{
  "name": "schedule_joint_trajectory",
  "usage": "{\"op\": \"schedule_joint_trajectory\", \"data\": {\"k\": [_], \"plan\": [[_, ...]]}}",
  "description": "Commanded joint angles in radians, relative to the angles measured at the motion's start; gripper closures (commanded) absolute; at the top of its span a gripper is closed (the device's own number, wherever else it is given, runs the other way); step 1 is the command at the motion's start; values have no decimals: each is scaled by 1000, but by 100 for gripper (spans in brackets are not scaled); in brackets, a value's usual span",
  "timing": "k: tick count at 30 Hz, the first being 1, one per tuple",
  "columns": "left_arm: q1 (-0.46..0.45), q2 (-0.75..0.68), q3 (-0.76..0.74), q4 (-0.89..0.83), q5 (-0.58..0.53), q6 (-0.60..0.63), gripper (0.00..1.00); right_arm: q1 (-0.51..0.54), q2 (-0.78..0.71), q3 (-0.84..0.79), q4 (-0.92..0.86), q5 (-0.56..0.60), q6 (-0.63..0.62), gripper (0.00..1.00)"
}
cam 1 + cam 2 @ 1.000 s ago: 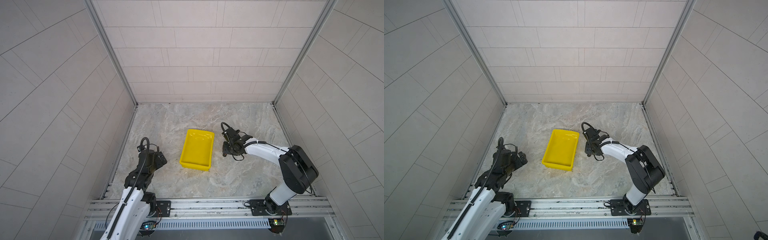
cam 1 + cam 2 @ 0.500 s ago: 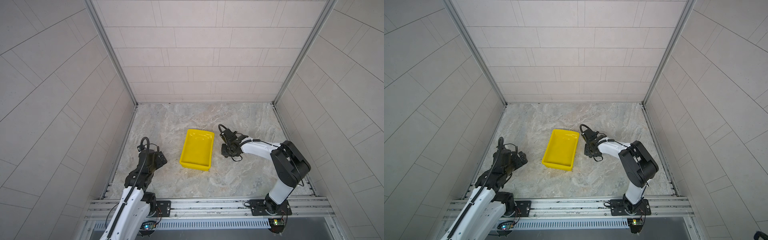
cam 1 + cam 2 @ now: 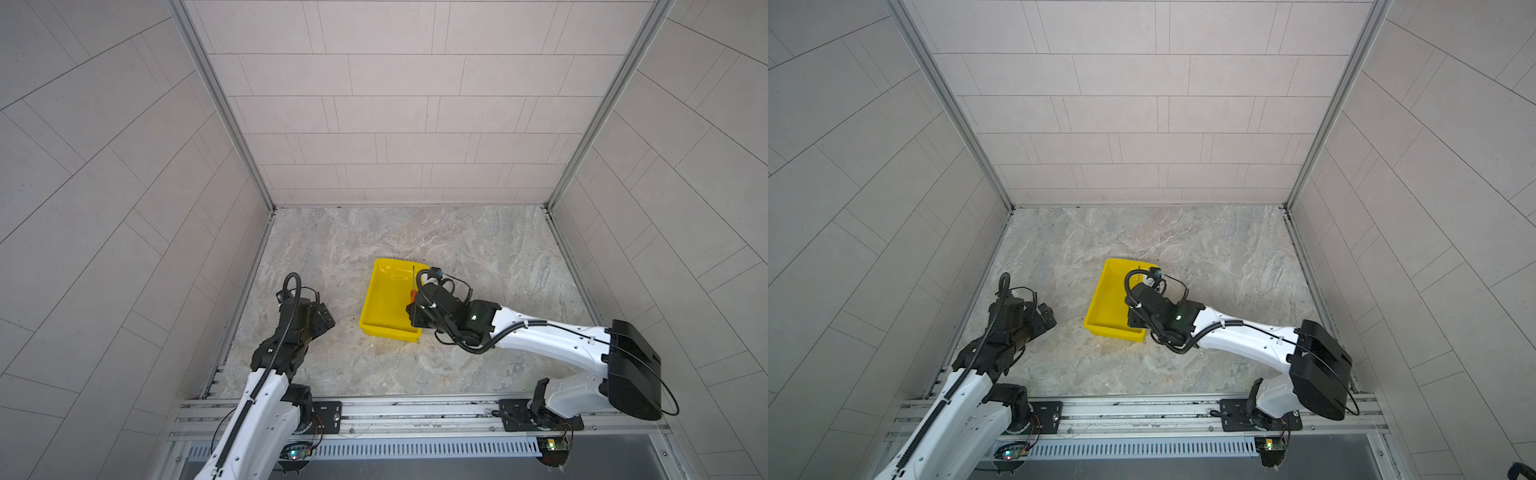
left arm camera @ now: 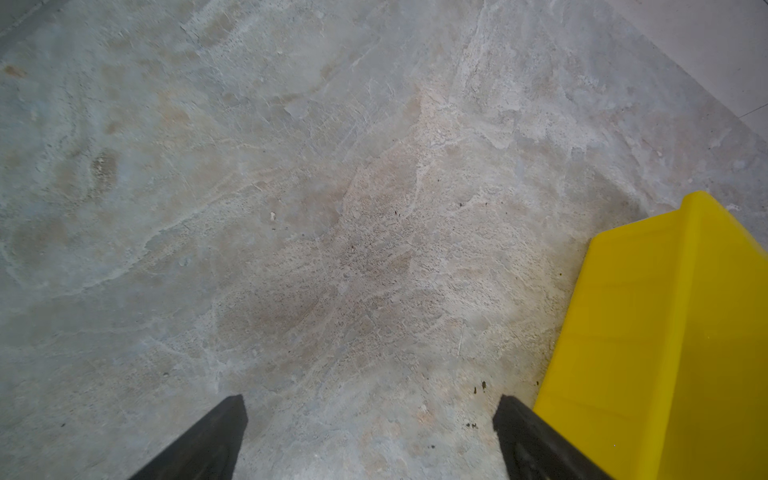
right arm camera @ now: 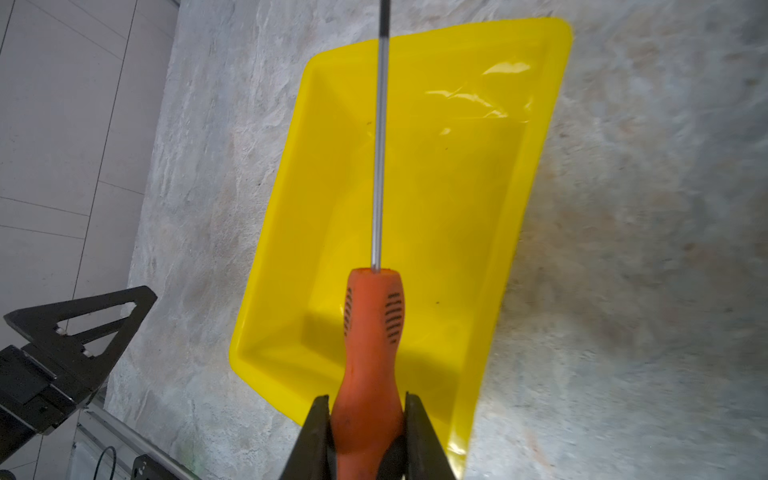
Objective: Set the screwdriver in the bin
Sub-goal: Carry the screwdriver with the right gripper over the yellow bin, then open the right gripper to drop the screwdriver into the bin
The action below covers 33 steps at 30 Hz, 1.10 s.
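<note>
The middle of the bin's bottom is toward the left gripper, so I will next move my right gripper off the bin's side rim, over that middle, and release the screwdriver's handle.
My right gripper (image 5: 365,400) is shut on the orange handle of the screwdriver (image 5: 371,332). The thin metal shaft points away over the yellow bin (image 5: 457,199), held above its floor. In a top view the right gripper (image 3: 415,309) hangs over the bin's (image 3: 380,303) right side near its front corner, with a bit of the screwdriver's orange handle (image 3: 412,295) showing. The left gripper (image 4: 370,405) is open and holds nothing, low over the bare floor to the left of the bin (image 4: 665,332). In both top views the left gripper (image 3: 326,319) (image 3: 1047,316) stays apart from the bin (image 3: 1106,301).
The stone-patterned floor is boxed in by tiled walls at the back and both sides. A metal rail (image 3: 415,409) carrying both arm bases runs along the front edge. The left arm's open fingers (image 5: 83,328) show beside the bin in the right wrist view.
The right gripper closed on the screwdriver to the right of the bin and carried it left, over the bin's right side. The left arm has not moved.
</note>
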Motion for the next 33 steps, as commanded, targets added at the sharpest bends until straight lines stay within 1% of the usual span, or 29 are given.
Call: {"op": "schedule_joint_trajectory", "data": {"k": [1,4,6,8,12,17,20,22,28,30,33], "plan": [[0,-8,-13,2,-9,-9,0,-3,130,111,-1,10,68,95],[0,-12,-17,7,-3,-9,0,-5,220,201,-32,-5,47,96],[0,-11,-17,8,-2,-8,0,-10,249,224,-33,-2,45,89],[0,-9,-17,6,-1,-9,0,-21,257,232,-37,-8,47,85],[-1,-11,-16,6,-5,-9,0,-48,242,212,-43,-8,32,73],[0,-6,-19,12,0,-8,0,-91,206,206,-70,-39,-1,60],[0,1,-16,12,-3,-10,0,-109,179,198,-78,-65,-10,58],[0,2,-15,11,-9,-9,0,-111,156,199,-91,-67,-46,58],[-1,7,-20,21,0,-11,0,-115,40,183,-215,70,-220,55],[0,16,-20,27,10,-9,0,-118,-18,131,-235,152,-260,54],[0,36,-17,32,11,-9,0,-160,-114,31,-253,194,-341,51]]}}
